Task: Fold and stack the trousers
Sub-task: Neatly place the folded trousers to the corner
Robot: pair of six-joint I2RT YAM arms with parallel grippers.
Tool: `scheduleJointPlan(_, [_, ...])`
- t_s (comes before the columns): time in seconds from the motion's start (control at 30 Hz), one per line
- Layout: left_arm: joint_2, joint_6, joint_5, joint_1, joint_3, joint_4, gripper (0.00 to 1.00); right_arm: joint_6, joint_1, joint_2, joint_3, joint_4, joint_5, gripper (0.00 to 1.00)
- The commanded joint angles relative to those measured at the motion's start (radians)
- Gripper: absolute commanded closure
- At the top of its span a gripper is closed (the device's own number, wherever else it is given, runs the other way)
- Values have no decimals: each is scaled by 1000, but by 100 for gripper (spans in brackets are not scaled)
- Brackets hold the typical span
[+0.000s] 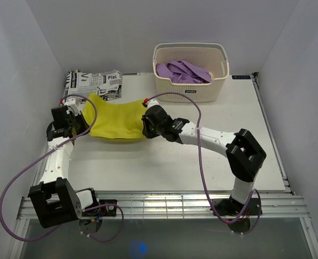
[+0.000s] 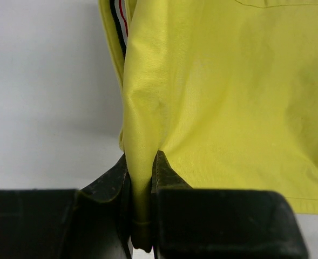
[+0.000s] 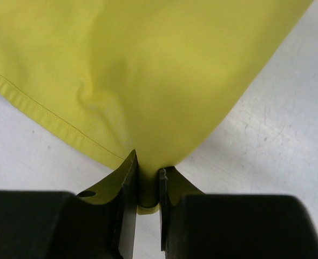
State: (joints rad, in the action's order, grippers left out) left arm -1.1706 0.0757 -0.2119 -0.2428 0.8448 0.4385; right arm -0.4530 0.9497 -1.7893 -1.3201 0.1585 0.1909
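Note:
The newspaper-print garment (image 1: 103, 84) lies outward and to the left of my right gripper in the top view. My right gripper will carry the trousers (image 1: 115, 120) outward to it and let go of them to stack them.
The mustard-yellow trousers (image 1: 115, 120) hang folded above the table, stretched between my two grippers. My left gripper (image 1: 79, 127) is shut on the trousers' left edge; in the left wrist view a fold of yellow cloth (image 2: 142, 162) is pinched between the fingers, with dark side stripes (image 2: 118, 27) above. My right gripper (image 1: 146, 129) is shut on the right edge, and the right wrist view shows the yellow cloth (image 3: 148, 81) bunching down into the shut jaws, a hemmed edge (image 3: 45, 116) running off to the left.
A black-and-white newspaper-print garment (image 1: 94, 83) lies folded at the back left, just behind the trousers' far edge. A white basket (image 1: 190, 73) holding a purple garment (image 1: 183, 72) stands at the back centre. Purple cables (image 1: 199, 129) loop over both arms.

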Motion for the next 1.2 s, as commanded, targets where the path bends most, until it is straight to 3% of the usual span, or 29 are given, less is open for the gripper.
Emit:
scheduleJointPlan(0.0, [40, -62, 29, -44, 100, -115, 100, 169, 0, -5, -122, -86, 116, 92])
scheduleJointPlan(0.37, [-43, -13, -41, -119, 321, -294, 100, 399, 0, -65, -330, -290, 127, 92])
scheduleJointPlan(0.63, [-216, 61, -11, -150, 370, -604, 100, 606, -23, -353, -634, -543, 71, 92])
scheduleJointPlan(0.77, [-323, 87, 20, -165, 378, -720, 100, 648, -54, -557, -867, -632, 90, 92])
scheduleJointPlan(0.97, [-492, 142, 49, -191, 356, -940, 100, 689, -97, -847, -1111, -904, 56, 92])
scheduleJointPlan(1.17, [-659, 173, 68, -210, 366, -1124, 100, 639, -147, -976, -1134, -1036, 35, 92])
